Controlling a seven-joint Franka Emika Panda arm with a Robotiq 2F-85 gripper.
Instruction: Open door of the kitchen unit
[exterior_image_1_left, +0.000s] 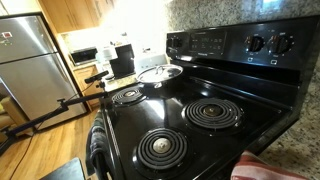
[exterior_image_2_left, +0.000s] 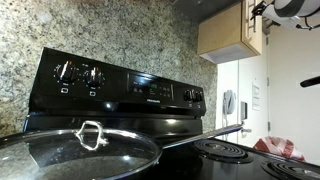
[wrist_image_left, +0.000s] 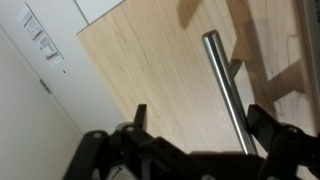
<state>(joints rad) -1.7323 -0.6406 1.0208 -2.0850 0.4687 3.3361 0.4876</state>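
Note:
I should move my gripper to the right in the wrist view next and close it around the lower part of the handle (wrist_image_left: 237, 114), because the handle is off-center, close to one finger.
The wrist view shows a light wooden cabinet door (wrist_image_left: 150, 70) with a straight metal bar handle (wrist_image_left: 225, 85). My gripper (wrist_image_left: 200, 125) is open, and the lower end of the handle lies between its two dark fingers, closer to the right-hand one. No finger touches the handle. In an exterior view the wooden wall cabinet (exterior_image_2_left: 228, 32) hangs at the upper right, and my gripper (exterior_image_2_left: 263, 12) is at its front edge, partly cut off by the frame.
A black electric stove (exterior_image_1_left: 190, 120) with coil burners and a control panel (exterior_image_2_left: 120, 85) stands below. A glass pan lid (exterior_image_2_left: 75, 150) lies on it. A steel fridge (exterior_image_1_left: 30, 60) and a granite backsplash (exterior_image_2_left: 110, 30) are nearby.

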